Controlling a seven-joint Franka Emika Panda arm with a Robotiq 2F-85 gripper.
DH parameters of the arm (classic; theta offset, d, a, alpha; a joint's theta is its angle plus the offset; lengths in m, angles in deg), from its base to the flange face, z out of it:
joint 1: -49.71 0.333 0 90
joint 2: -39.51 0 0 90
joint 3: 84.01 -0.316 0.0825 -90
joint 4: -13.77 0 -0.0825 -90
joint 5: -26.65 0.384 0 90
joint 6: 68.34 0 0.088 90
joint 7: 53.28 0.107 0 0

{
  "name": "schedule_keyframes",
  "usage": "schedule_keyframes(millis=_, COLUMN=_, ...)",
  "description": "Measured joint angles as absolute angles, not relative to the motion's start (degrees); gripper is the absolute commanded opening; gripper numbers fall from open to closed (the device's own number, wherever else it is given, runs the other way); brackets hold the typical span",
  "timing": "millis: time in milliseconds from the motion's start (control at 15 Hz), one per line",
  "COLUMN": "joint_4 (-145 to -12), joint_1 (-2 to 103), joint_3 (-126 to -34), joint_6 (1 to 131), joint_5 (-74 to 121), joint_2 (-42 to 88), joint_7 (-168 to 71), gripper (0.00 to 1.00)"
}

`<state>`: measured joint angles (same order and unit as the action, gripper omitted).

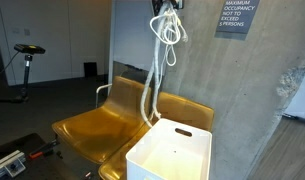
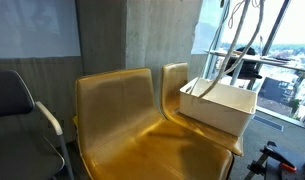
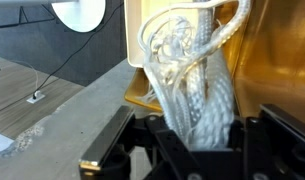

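The white box's open top (image 1: 172, 147) (image 3: 177, 22) is far below, and the rope's long piece already runs there. My gripper needs to lower the bundle of rope to it next and let go.
My gripper (image 3: 197, 140) is shut on a bundle of white rope (image 3: 192, 80). In an exterior view the gripper (image 1: 169, 6) is at the top edge, high above the chairs, and the rope (image 1: 164, 45) hangs from it in loops with a long strand running down into a white box (image 1: 172, 152). In an exterior view the rope (image 2: 235, 50) hangs from above into the white box (image 2: 220, 105), which stands on the seat of a yellow chair (image 2: 177, 85).
Two yellow chairs (image 1: 97, 125) stand side by side against a concrete wall (image 1: 232, 80) with an occupancy sign (image 1: 236, 17). A dark chair (image 2: 17, 100) stands beside them. A table is in the background.
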<state>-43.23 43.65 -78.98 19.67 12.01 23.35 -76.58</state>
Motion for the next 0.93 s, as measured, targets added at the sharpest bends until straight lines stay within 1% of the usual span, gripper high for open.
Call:
schedule_keyframes(millis=267, joint_4=-33.57, joint_1=38.60, joint_3=-77.23, joint_6=16.33, joint_5=12.97, joint_2=17.79, joint_7=-82.07, gripper=0.00)
schedule_keyframes(millis=400, joint_4=-30.79, joint_1=36.17, joint_3=-77.13, joint_6=16.21, joint_5=13.84, joint_2=14.15, joint_7=-83.65, gripper=0.00)
schedule_keyframes(millis=667, joint_4=-29.04, joint_1=33.26, joint_3=-77.14, joint_6=16.35, joint_5=15.65, joint_2=8.32, joint_7=-84.51, gripper=0.00)
schedule_keyframes(millis=933, joint_4=-29.46, joint_1=32.91, joint_3=-77.20, joint_6=16.86, joint_5=16.99, joint_2=4.22, joint_7=-84.51, gripper=0.00)
